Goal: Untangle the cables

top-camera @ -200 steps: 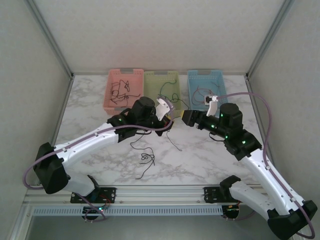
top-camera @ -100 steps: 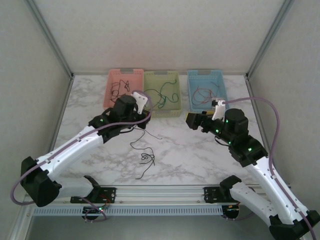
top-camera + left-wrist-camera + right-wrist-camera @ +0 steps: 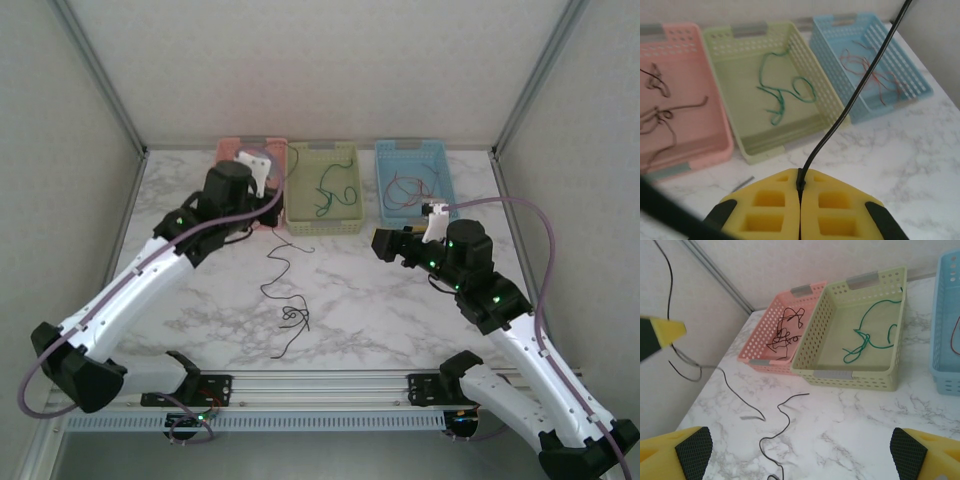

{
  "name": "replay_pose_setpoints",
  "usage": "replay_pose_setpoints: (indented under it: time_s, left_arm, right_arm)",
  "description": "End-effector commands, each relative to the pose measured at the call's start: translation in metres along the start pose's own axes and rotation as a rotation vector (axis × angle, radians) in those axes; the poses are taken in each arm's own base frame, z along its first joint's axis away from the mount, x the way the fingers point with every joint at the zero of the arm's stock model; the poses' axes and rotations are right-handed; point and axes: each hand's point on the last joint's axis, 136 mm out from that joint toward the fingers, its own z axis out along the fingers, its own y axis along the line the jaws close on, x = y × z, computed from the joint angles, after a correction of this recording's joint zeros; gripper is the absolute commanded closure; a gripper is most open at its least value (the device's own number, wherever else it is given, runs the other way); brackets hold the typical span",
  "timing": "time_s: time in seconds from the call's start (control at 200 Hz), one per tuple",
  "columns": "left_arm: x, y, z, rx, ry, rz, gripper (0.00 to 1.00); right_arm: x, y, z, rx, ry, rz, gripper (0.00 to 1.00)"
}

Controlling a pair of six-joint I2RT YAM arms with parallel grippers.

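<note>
I should move my left gripper outward and down over the pink basket (image 3: 228, 150) before I let go of the cable where black ones already lie.
My left gripper (image 3: 268, 212) hangs in front of the pink basket (image 3: 228, 150), and its yellow pads (image 3: 770, 210) are shut on a thin black cable (image 3: 850, 102). That cable (image 3: 281, 255) trails down from the gripper onto the marble. A small black tangle (image 3: 293, 316) lies nearer the arms. My right gripper (image 3: 380, 243) hovers at mid-table with its jaws wide apart and nothing between them (image 3: 800, 455); to its left lies a loose black cable (image 3: 785, 415). Black cables (image 3: 785, 330) rest in the pink basket, a green cable (image 3: 325, 190) in the green basket and red cables (image 3: 405, 190) in the blue one.
Three baskets stand in a row at the back: pink, green (image 3: 322, 225) and blue (image 3: 411, 148). White walls with metal frame posts close the table on three sides. Open marble lies between the baskets and the arm bases.
My left gripper has swung left and back from the table's middle toward the pink basket, dragging the black cable along. My right gripper has stayed in place with its jaws widening.
</note>
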Motion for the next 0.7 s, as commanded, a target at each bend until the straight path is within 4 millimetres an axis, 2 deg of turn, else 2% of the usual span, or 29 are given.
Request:
replay_pose_setpoints:
  time_s: [0.0, 0.2, 0.355, 0.436, 0.546, 0.661, 0.691]
  left_arm:
    - [-0.017, 0.040, 0.021, -0.146, 0.040, -0.055, 1.00]
    - [-0.058, 0.097, 0.070, -0.248, 0.035, -0.162, 1.00]
    - [-0.074, 0.137, 0.106, -0.325, 0.045, -0.198, 1.00]
    - [-0.071, 0.159, 0.125, -0.371, 0.073, -0.221, 1.00]
    - [-0.064, 0.176, 0.152, -0.390, 0.119, -0.229, 1.00]
    - [-0.040, 0.184, 0.182, -0.401, 0.215, -0.222, 1.00]
    - [-0.033, 0.187, 0.187, -0.405, 0.239, -0.224, 0.95]
  right_arm:
    - [0.000, 0.000, 0.002, -0.009, -0.006, -0.024, 0.06]
    - [-0.001, 0.005, -0.002, -0.029, -0.004, -0.024, 0.06]
    - [0.000, 0.006, -0.012, -0.022, 0.000, -0.041, 0.07]
    - [0.001, 0.005, -0.018, -0.016, -0.004, -0.049, 0.07]
    - [0.002, 0.006, -0.028, -0.014, -0.010, -0.068, 0.07]
    - [0.000, 0.005, -0.036, -0.007, -0.026, -0.085, 0.06]
    - [0.000, 0.005, -0.038, -0.003, -0.032, -0.086, 0.06]
